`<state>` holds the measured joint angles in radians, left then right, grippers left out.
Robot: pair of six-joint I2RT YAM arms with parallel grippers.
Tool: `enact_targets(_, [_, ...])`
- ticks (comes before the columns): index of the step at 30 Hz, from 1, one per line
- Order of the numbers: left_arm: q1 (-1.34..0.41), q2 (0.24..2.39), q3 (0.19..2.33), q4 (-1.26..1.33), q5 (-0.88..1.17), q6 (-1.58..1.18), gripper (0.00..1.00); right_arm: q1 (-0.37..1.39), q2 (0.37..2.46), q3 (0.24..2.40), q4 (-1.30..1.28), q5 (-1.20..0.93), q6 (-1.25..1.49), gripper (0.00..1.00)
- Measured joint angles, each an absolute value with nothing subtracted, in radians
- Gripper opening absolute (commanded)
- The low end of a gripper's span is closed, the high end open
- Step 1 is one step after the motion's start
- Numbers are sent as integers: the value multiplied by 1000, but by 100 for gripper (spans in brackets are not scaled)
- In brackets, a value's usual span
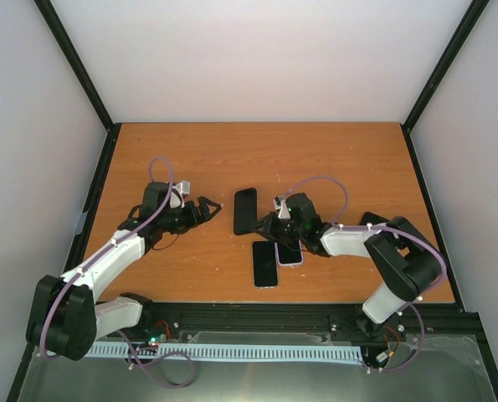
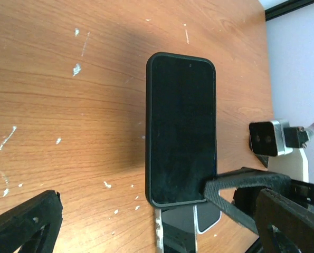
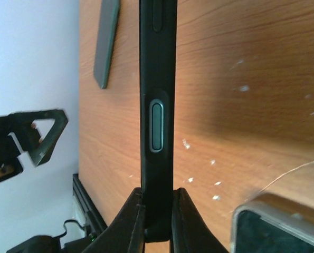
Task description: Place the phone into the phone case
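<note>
I will lower the black phone case [image 1: 245, 209] next with my right gripper, onto the table beyond the bare phones, to let go of it there.
A black phone case [image 1: 245, 209] with a dark glossy face inside its rim is at the table's middle. My right gripper [image 1: 264, 224] is shut on its near right corner. In the right wrist view the case [image 3: 157, 105] stands edge-on between the two fingers of the right gripper [image 3: 157, 213], and a grey side button shows. In the left wrist view the case [image 2: 181, 129] fills the middle, with a right finger [image 2: 236, 194] on its corner. My left gripper [image 1: 213, 211] is open and empty just left of the case, its fingers [image 2: 25, 221] spread wide.
Two bare phones lie just in front of the case: a dark silver-edged one [image 1: 265, 263] and a pale-rimmed one [image 1: 289, 251], partly under the right gripper. A dark object [image 1: 372, 219] shows behind the right arm. Black frame rails run along the table's edges.
</note>
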<state>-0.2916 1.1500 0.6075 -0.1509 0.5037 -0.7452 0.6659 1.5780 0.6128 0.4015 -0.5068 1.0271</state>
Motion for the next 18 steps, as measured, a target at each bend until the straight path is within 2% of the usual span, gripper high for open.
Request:
enact_targets(6, [-292,1149,606,-181,483,-731,99,620,1688,654,392,-504,1024,3])
enact_targets(12, [-292,1164,590,-180,485,-728,99,603,1755,675,395,-512,1020,11])
enact_targets(16, [-292,1191,588,-175,496,-728,99,599,1757,684,381,-509,1008,20])
enact_targets(18, [-292,1192,584,-172,502,-728,100,595,1757,690,362,-506,997,28])
